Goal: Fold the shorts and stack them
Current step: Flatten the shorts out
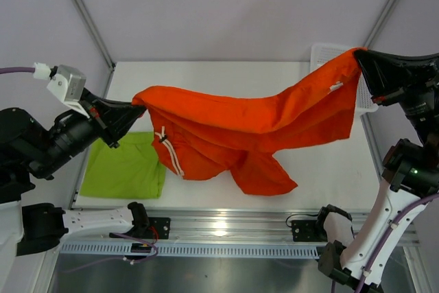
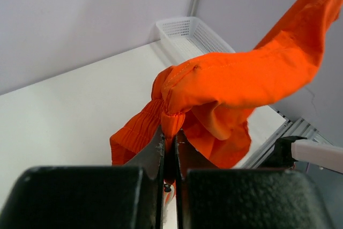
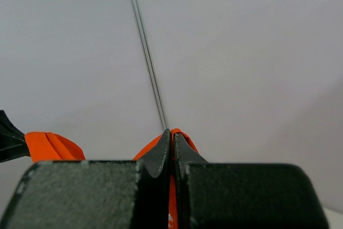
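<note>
The left gripper moves outward next, then lowers there and releases the shorts' waistband corner, since the far part of the table lies bare beyond the hanging shorts.
The orange-red shorts hang stretched in the air between both grippers, white drawstrings dangling at the left, legs drooping toward the table. My left gripper is shut on the left waistband corner; in the left wrist view the orange-red shorts bunch out of the left gripper. My right gripper is shut on the right corner, held high; in the right wrist view the right gripper pinches a strip of the orange-red shorts. The lime green shorts lie folded on the table at the front left.
A white mesh basket stands at the back right of the white table, partly behind the orange fabric; it also shows in the left wrist view. A metal rail runs along the table's near edge. Frame posts stand at the back corners.
</note>
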Available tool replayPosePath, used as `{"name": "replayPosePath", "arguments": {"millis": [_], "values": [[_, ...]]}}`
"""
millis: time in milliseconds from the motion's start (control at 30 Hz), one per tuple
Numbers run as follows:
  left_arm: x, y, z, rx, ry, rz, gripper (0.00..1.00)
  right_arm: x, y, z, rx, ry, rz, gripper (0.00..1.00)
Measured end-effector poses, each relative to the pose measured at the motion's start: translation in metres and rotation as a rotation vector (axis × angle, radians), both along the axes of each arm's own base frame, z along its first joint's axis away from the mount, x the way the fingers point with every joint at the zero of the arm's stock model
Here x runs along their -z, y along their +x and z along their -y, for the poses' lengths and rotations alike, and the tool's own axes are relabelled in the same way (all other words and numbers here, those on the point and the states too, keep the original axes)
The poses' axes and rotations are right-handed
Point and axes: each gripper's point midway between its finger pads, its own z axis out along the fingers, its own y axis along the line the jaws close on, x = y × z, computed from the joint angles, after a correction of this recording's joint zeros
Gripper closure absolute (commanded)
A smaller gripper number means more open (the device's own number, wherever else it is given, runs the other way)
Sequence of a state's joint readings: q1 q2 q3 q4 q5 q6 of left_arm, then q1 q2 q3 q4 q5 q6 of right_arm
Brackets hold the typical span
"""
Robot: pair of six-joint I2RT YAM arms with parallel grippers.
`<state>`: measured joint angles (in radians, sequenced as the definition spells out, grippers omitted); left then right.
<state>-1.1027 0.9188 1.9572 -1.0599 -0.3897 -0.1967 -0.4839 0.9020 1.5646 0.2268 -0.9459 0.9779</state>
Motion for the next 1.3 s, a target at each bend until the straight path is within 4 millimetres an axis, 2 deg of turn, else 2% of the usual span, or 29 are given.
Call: {"name": "replayPosePath", "arguments": {"millis": [67, 133, 233, 333, 400, 433, 500, 567, 667, 733, 800, 833, 900, 967, 1000, 1067, 1133, 1200, 1267, 1300], "values": [[-0.001, 0.004, 0.005, -0.002, 0.016, 0.006, 1.0, -0.006, -0.005, -0.003, 0.001, -0.015, 0.029, 1.0], [-0.002, 0.01, 0.008, -0.027, 0.032, 0.005, 1.0, -0.006, 0.001, 0.0, -0.004, -0.006, 0.018, 1.0], [-0.007, 0.021, 0.012, -0.075, 0.044, 0.004, 1.0, 0.0, 0.028, 0.014, -0.022, 0.034, -0.041, 1.0], [-0.023, 0.019, 0.014, -0.06, 0.014, 0.022, 1.0, 0.01, 0.052, 0.026, -0.028, 0.081, -0.114, 1.0], [-0.03, 0.014, 0.017, -0.02, 0.0, 0.043, 1.0, 0.017, 0.06, 0.031, -0.017, 0.105, -0.16, 1.0], [-0.032, 0.01, 0.017, 0.005, -0.004, 0.054, 1.0, 0.017, 0.058, 0.031, -0.008, 0.105, -0.161, 1.0], [-0.036, 0.0, 0.014, 0.055, -0.022, 0.083, 1.0, 0.011, 0.043, 0.025, 0.014, 0.091, -0.131, 1.0], [-0.04, -0.009, 0.012, 0.096, -0.037, 0.109, 1.0, 0.001, 0.019, 0.014, 0.037, 0.061, -0.068, 1.0], [-0.051, -0.024, 0.001, 0.148, -0.082, 0.168, 1.0, -0.02, -0.031, -0.009, 0.071, -0.004, 0.08, 1.0], [-0.056, -0.028, -0.002, 0.159, -0.099, 0.204, 1.0, -0.034, -0.071, -0.028, 0.085, -0.052, 0.192, 1.0], [-0.058, -0.027, -0.001, 0.156, -0.101, 0.217, 1.0, -0.044, -0.1, -0.042, 0.086, -0.089, 0.282, 1.0], [-0.058, -0.024, 0.001, 0.15, -0.096, 0.221, 1.0, -0.048, -0.108, -0.045, 0.085, -0.098, 0.312, 1.0], [-0.057, -0.015, 0.006, 0.116, -0.08, 0.208, 1.0, -0.052, -0.112, -0.046, 0.088, -0.099, 0.332, 1.0], [-0.059, -0.001, 0.013, 0.063, -0.062, 0.191, 1.0, -0.051, -0.101, -0.04, 0.086, -0.084, 0.309, 1.0], [-0.06, 0.007, 0.017, 0.037, -0.053, 0.183, 1.0, -0.05, -0.089, -0.035, 0.082, -0.069, 0.282, 1.0], [-0.061, 0.027, 0.03, -0.017, -0.025, 0.159, 1.0, -0.045, -0.058, -0.021, 0.07, -0.029, 0.211, 1.0], [-0.059, 0.053, 0.034, -0.093, -0.005, 0.125, 1.0, -0.037, -0.022, -0.004, 0.06, 0.017, 0.126, 1.0], [-0.057, 0.086, 0.024, -0.187, -0.005, 0.085, 1.0, -0.025, 0.014, 0.011, 0.048, 0.064, 0.041, 1.0], [-0.044, 0.125, 0.014, -0.248, -0.016, 0.013, 1.0, -0.014, 0.042, 0.02, 0.029, 0.106, -0.032, 1.0], [-0.038, 0.136, 0.011, -0.249, -0.023, -0.019, 1.0, -0.009, 0.053, 0.022, 0.018, 0.122, -0.06, 1.0]]}}
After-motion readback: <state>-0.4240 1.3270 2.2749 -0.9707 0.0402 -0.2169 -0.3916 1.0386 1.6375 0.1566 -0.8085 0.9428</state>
